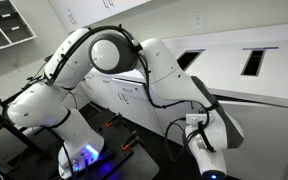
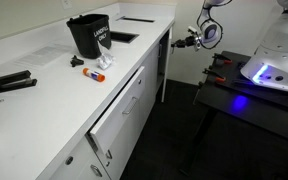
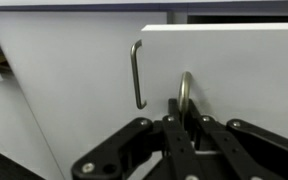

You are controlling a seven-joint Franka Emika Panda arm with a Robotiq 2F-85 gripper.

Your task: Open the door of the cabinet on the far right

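The door is barely open, so my gripper should next pull the slim silver bar handle away from the neighbouring front, turning with the door's swing until I release it.
In the wrist view my gripper (image 3: 186,120) is shut on a slim silver bar handle (image 3: 186,88) of the white door (image 3: 234,60). This door stands a little forward of the neighbouring white front, which has its own bar handle (image 3: 137,72). In an exterior view my gripper (image 2: 191,42) is at the far end of the white cabinet (image 2: 134,100), where the door (image 2: 167,68) shows edge-on beside a dark gap. In an exterior view my gripper (image 1: 198,138) hangs low in front of the cabinet (image 1: 264,115); the handle is hidden there.
The white counter (image 2: 44,75) holds a black bin (image 2: 89,35), small items beside it (image 2: 94,70) and dark cutouts (image 2: 119,38). The robot's base stands on a black table (image 2: 249,95) close to the cabinet. Open white wall shelves (image 1: 6,30) are behind the arm.
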